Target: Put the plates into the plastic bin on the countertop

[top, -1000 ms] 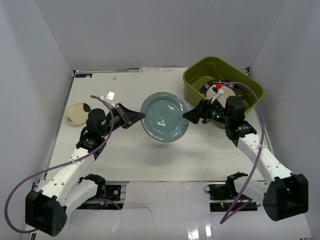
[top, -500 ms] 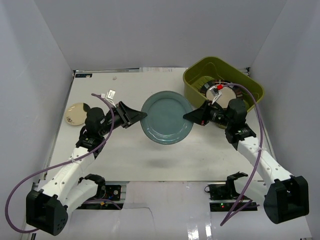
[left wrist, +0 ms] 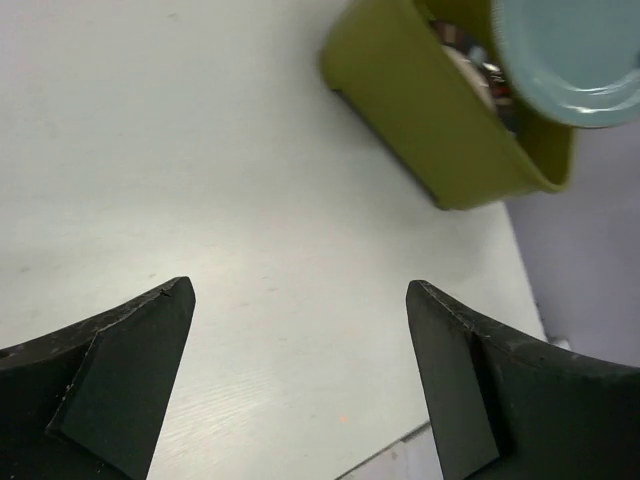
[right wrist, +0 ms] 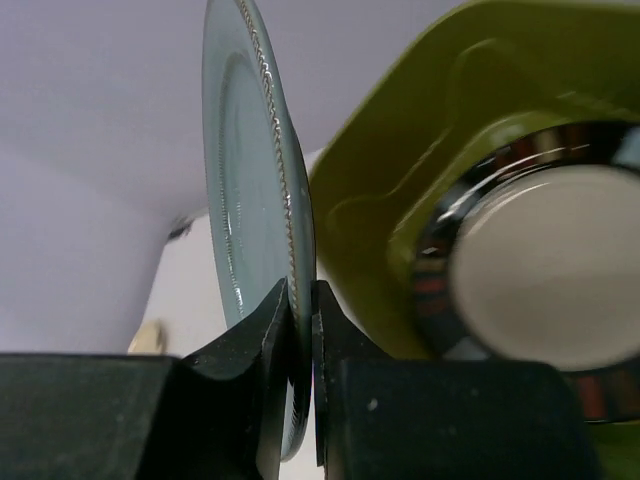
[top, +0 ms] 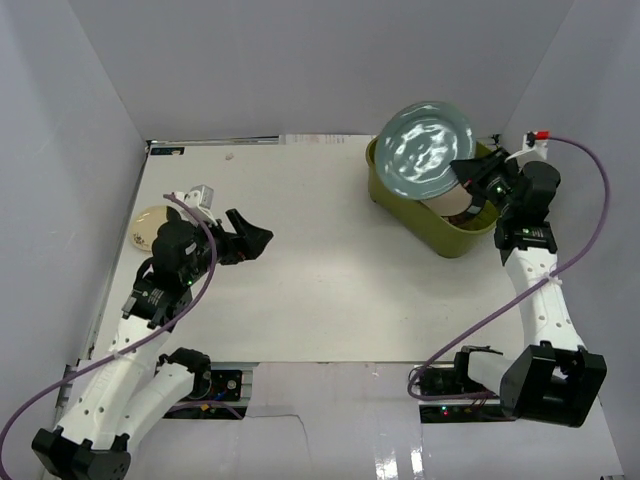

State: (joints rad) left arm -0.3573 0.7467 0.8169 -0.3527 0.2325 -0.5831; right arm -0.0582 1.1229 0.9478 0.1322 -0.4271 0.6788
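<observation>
The hanging teal plate comes down next in my right gripper, tilting downward, onto the striped-rim cream plate in the bin below it, and my gripper releases the teal plate's rim.
My right gripper (top: 466, 172) (right wrist: 303, 300) is shut on the rim of the plain teal plate (top: 424, 149) (right wrist: 255, 230), which hangs tilted above the olive-green plastic bin (top: 392, 189) (right wrist: 400, 250) at the back right of the countertop (top: 330, 280). Inside the bin lies a cream plate with a dark striped rim (right wrist: 555, 270) (top: 462, 199). My left gripper (top: 262, 237) (left wrist: 300, 300) stands open and empty over the left part of the countertop (left wrist: 200, 150). The bin (left wrist: 420, 120) and teal plate (left wrist: 570, 55) show at the top of the left wrist view. A small cream plate (top: 152, 222) lies behind my left arm.
White walls close in the countertop on three sides. A small white tag (top: 204, 192) sticks up on the left wrist. Purple cables loop from both arms.
The teal plate went from between both grippers at the centre to above the bin, carried by the right gripper. The left gripper let go, opened and drew back left.
</observation>
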